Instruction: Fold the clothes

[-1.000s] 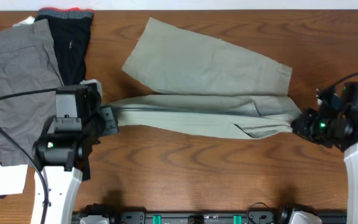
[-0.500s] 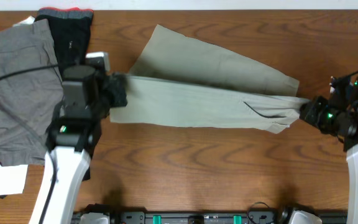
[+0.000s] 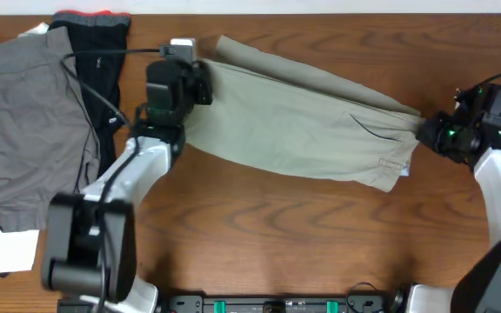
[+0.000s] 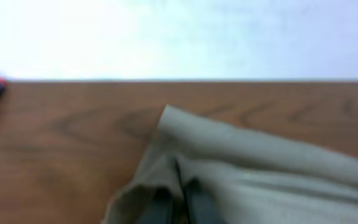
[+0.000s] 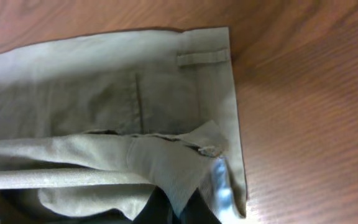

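My left gripper moves to the right in the overhead view next. It then releases the held edge over the shorts' far corner (image 3: 228, 47) (image 4: 171, 121), where the lower layer sticks out uncovered.
The clothes are khaki-beige shorts (image 3: 294, 126), lying folded lengthwise across the middle of the wooden table (image 3: 259, 226). My left gripper (image 3: 200, 85) is shut on their left end, near the table's far edge. In the left wrist view the cloth (image 4: 260, 168) bunches around the left gripper (image 4: 178, 200), whose jaws are pressed together. My right gripper (image 3: 424, 133) is shut on the waistband end at the right. The right wrist view shows the waistband with a belt loop (image 5: 202, 58) and a fold of fabric (image 5: 104, 99) pinched in the right gripper (image 5: 182, 210).
Darker grey shorts (image 3: 24, 113) lie at the far left. A black garment with a red waistband (image 3: 98, 52) lies beside them. A white sheet (image 3: 3, 252) sits at the front left corner. A black cable (image 3: 85, 96) trails from the left arm over these.
Both grippers have carried the near edge of the shorts away from me, laying it over the far leg. The left arm swung toward the far edge and to the right.
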Robot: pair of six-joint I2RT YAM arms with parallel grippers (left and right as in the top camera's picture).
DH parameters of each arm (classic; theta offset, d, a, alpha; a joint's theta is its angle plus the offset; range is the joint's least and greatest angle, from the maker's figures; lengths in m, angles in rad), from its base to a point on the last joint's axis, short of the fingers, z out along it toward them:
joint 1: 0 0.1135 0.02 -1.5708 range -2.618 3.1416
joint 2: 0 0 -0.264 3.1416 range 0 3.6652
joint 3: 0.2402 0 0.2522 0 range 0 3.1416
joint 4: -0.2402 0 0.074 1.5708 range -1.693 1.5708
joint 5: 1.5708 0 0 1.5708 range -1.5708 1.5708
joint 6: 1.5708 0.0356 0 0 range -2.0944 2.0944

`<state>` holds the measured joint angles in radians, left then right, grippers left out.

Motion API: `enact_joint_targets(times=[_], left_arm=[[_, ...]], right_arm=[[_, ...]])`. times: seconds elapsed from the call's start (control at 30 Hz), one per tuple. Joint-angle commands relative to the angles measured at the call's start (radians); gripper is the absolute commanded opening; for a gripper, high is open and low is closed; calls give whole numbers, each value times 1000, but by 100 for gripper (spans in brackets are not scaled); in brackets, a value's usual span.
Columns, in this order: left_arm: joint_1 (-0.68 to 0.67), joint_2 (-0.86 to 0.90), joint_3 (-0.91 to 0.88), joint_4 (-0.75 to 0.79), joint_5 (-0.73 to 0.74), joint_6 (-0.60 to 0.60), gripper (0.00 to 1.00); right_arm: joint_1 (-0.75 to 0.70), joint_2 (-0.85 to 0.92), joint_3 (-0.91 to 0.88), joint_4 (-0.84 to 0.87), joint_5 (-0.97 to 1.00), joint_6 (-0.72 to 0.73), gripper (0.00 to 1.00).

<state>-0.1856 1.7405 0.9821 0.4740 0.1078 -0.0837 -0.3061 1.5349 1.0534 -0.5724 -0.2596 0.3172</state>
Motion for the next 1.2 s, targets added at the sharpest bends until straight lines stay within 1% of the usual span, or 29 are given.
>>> enact_joint_targets(times=[0.0, 0.1, 0.2, 0.4, 0.43, 0.47, 0.5, 0.53, 0.57, 0.67, 0.73, 0.9, 0.97, 1.1, 1.17], left_arm=[[-6, 71, 15, 100, -100, 81, 6], [-31, 126, 15, 206, -100, 140, 6], [-43, 174, 15, 286, -101, 165, 6], [-43, 263, 15, 402, -100, 166, 7], [-43, 274, 15, 419, -101, 166, 25], [-43, 282, 15, 435, -101, 166, 59], [-43, 286, 16, 443, -101, 166, 93], [-42, 286, 16, 448, -101, 166, 98], [-40, 285, 19, 449, -101, 166, 98], [-34, 281, 32, 447, -101, 161, 98], [-34, 251, 32, 401, -101, 153, 98], [-34, 134, 32, 183, -101, 139, 98], [-34, 78, 32, 80, -101, 138, 98], [-34, -42, 32, -145, -100, 92, 98], [-34, -98, 32, -245, -92, 86, 98]], right_arm=[[-28, 47, 8, 40, 127, 19, 1], [-19, 90, 8, 111, 127, 19, 1], [-7, 132, 8, 180, 127, 19, 1], [7, 227, 8, 323, 133, 19, 1], [7, 244, 8, 349, 147, 19, 1], [7, 257, 8, 372, 159, 19, 4], [6, 271, 8, 399, 172, 19, 29], [5, 282, 8, 425, 185, 19, 81], [4, 284, 8, 438, 186, 19, 99], [2, 270, 11, 454, 180, 18, 99], [3, 232, 14, 443, 176, 10, 99], [15, 105, 14, 401, 108, -64, 99], [34, 57, 14, 374, 79, -87, 99], [105, 8, 14, 309, 45, -113, 99], [146, 9, 14, 280, 33, -113, 95]])
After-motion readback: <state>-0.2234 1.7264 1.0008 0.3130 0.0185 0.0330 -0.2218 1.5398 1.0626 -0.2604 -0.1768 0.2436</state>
